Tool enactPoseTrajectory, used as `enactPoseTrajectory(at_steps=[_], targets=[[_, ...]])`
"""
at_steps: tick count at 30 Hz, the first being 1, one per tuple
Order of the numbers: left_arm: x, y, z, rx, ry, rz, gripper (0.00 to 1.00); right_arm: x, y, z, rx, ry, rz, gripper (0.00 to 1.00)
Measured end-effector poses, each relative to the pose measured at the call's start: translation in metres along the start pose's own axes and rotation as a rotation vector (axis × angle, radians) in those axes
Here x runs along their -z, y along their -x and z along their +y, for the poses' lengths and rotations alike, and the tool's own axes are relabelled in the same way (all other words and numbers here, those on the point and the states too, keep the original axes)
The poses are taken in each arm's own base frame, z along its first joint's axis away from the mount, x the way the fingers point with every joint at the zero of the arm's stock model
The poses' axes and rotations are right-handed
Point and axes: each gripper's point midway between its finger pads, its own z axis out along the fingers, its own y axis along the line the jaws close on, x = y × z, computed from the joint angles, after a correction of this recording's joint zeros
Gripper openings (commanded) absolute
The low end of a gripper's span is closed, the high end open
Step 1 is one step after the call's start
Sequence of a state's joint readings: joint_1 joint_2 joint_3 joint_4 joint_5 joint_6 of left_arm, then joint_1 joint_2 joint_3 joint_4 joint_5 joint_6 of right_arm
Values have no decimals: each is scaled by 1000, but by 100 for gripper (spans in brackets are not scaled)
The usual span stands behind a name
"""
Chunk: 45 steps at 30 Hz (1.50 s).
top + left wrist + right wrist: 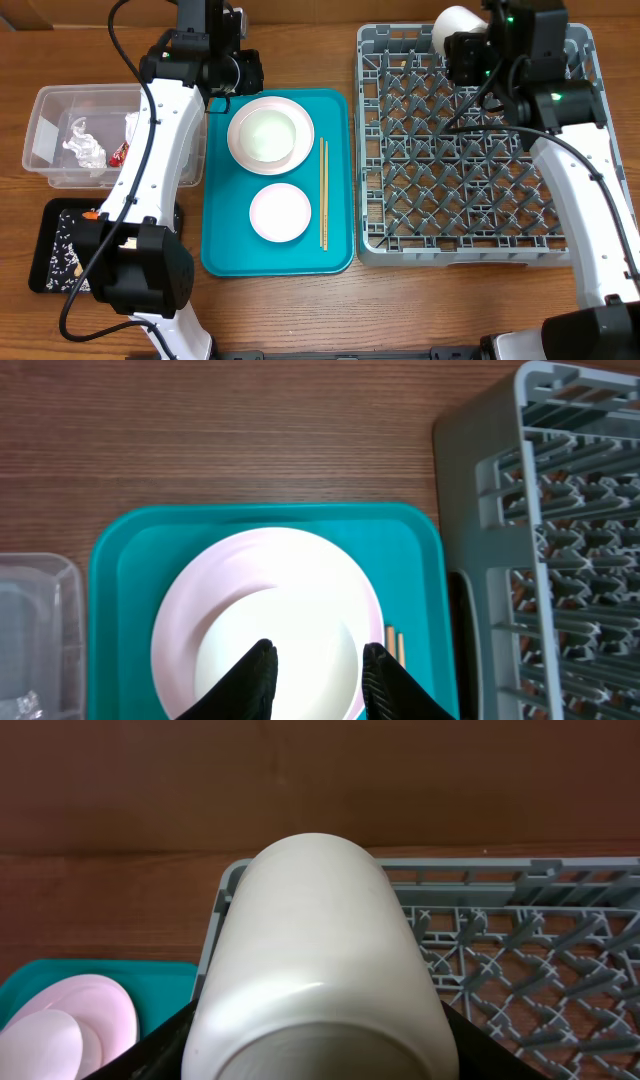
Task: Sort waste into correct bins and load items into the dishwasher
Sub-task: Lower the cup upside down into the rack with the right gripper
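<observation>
The right gripper tilts downward and lowers onto the empty pegs near the rack's tray side next, since the cup still lies sideways. It should release the cup only once it is upside down among the pegs.
My right gripper is shut on the small white cup, held on its side over the far left corner of the grey dishwasher rack. In the right wrist view the cup fills the middle between my black fingers. My left gripper hangs open with nothing in it, above a white bowl that sits in the pink plate. A second white bowl and the chopsticks lie on the teal tray.
The clear tub at the left holds crumpled tissue and a red wrapper. The black tray in front of it holds white scraps and an orange piece. The left arm reaches across both bins.
</observation>
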<state>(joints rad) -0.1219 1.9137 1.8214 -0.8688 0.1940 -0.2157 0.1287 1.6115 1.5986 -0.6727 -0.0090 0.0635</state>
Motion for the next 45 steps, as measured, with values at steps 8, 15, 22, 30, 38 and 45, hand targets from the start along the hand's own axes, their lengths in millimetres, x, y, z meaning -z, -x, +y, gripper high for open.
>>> enactPoseTrajectory(at_steps=[8,15,22,30,38,45], targets=[[0,-8,7,13,35,28,33,-52,-40,3,21,-13,134,43],[0,-11,8,24,45,43,34,-72,-73,3,27,-19,249,44],[0,-11,9,24,45,44,35,-39,-59,7,26,-21,318,43],[1,-17,10,28,51,66,36,-4,-5,19,30,-1,214,43],[1,-17,10,31,51,67,38,-50,-40,17,27,-2,335,41],[1,-17,10,31,51,67,38,-98,-89,9,24,-21,482,39]])
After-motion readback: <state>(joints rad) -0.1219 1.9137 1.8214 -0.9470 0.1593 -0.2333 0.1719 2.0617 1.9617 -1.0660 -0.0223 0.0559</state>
